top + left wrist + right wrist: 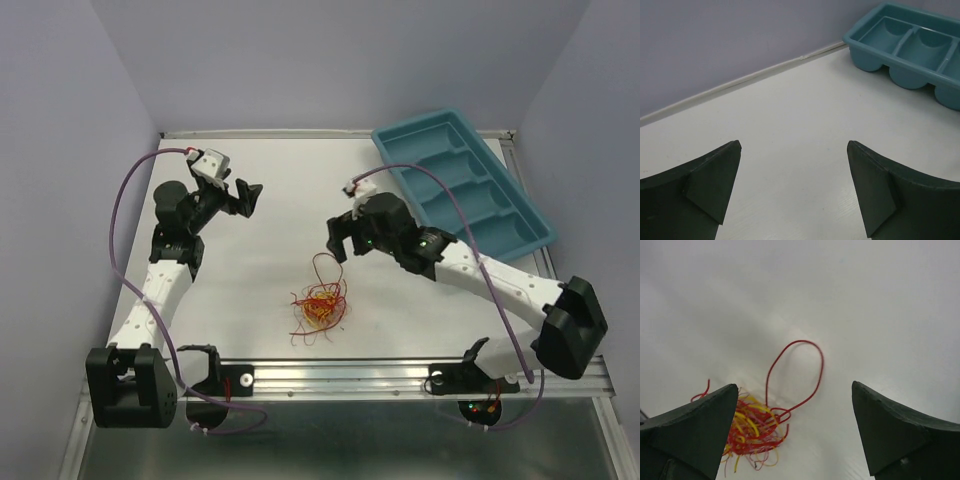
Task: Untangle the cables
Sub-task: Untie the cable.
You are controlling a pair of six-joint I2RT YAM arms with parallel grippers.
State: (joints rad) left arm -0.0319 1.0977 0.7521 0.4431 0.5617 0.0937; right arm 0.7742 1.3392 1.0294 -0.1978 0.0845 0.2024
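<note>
My left gripper moves back, to the right in the top view and down onto the tangle's facing edge (307,304) next, since the cables lie far from it.
The cables (318,306) are a small tangle of thin red, orange and yellow strands on the white table, in the near middle. One red loop sticks out from the tangle toward the back. In the right wrist view the tangle (752,430) lies low and left, partly behind my left finger, with the red loop (795,370) between the fingers. My right gripper (339,240) is open and empty, above the table just behind and right of the tangle. My left gripper (245,196) is open and empty at the back left, far from the cables.
A teal compartment tray (465,188) lies at the back right, also in the left wrist view (910,47). Purple walls enclose the table on three sides. A metal rail (400,375) runs along the near edge by the arm bases.
</note>
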